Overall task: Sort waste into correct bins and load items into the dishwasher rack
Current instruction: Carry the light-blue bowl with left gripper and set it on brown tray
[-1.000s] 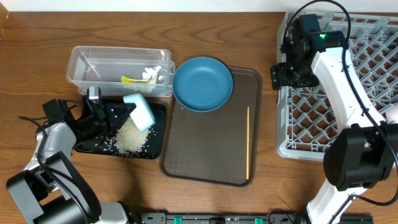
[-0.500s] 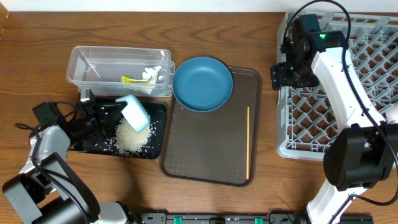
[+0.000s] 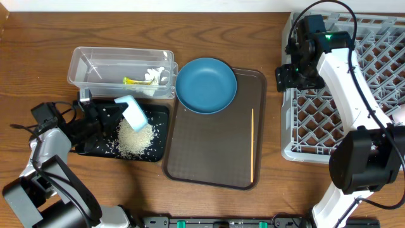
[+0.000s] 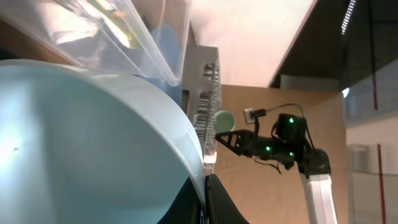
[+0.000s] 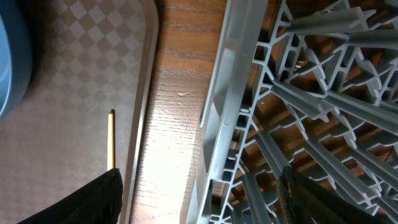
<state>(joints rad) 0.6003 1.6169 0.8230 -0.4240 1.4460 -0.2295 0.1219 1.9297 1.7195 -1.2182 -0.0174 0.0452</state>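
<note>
The rice lies in the black tray (image 3: 159, 126), so the left gripper will next swing over the serving tray's bare middle (image 3: 226, 132), turn the bowl upright, lower it and let it go.
My left gripper (image 3: 116, 114) is shut on the rim of a pale blue bowl (image 3: 133, 113), holding it tipped on its side over the black tray (image 3: 159, 126). A heap of white rice grains (image 3: 134, 140) lies in that tray under the bowl. In the left wrist view the bowl (image 4: 93, 137) fills the lower left of the frame, its rim pinched between the jaws of the left gripper (image 4: 205, 202). The clear tub (image 3: 85, 63) holds a yellow-green wrapper (image 3: 133, 80) and a white tissue (image 3: 154, 74). My right gripper (image 3: 288, 76) (image 5: 202, 205) hangs open over the left edge of the grey rack (image 3: 354, 95) (image 5: 230, 124), holding nothing.
A dark blue dish (image 3: 205, 84) (image 5: 7, 56) rests on the back left corner of the brown serving tray (image 3: 212, 152) (image 5: 74, 62). A thin wooden stick (image 3: 252, 144) (image 5: 111, 140) lies along that tray's right side. Bare wood shows between tray and rack.
My left gripper has turned and drawn slightly left and back, bringing the tipped bowl with it above the rice. The right arm has not moved.
</note>
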